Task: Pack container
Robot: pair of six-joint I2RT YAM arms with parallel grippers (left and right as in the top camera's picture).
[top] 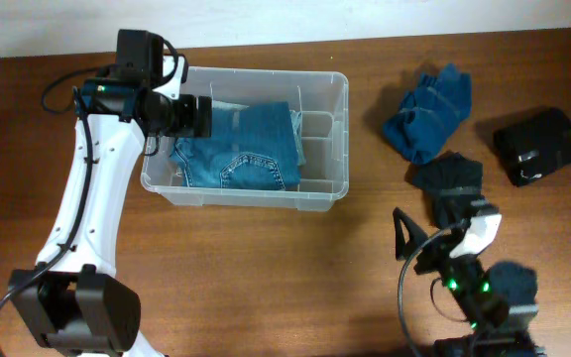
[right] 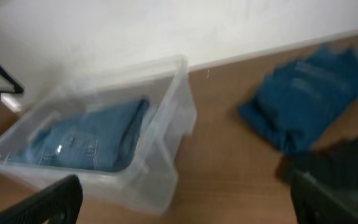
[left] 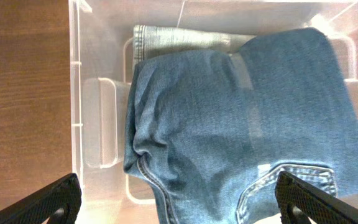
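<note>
The robot's right gripper will next move outward past the black garment and go down onto the middle of the dark-blue folded garment (top: 431, 114), because that garment is outside the container (top: 330, 139).
The clear plastic container (top: 330, 139) stands at the back left of the table and holds folded light-blue jeans (top: 241, 149). My left gripper (top: 198, 116) hovers over the container's left end, open and empty; in the left wrist view its fingers (left: 182, 205) spread wide above the jeans (left: 241, 118) inside the container (left: 95, 124). My right gripper (top: 434, 243) is open and empty near the front right. The right wrist view shows its fingers (right: 185, 199) over bare table, with the container (right: 166, 149) and jeans (right: 86, 140) to its left.
A dark-blue folded garment (top: 429, 111) lies right of the container, also in the right wrist view (right: 309, 102). A black garment (top: 449, 178) lies below it and another black one (top: 541, 144) at far right. A dark-blue cloth (top: 512, 283) sits by the right arm.
</note>
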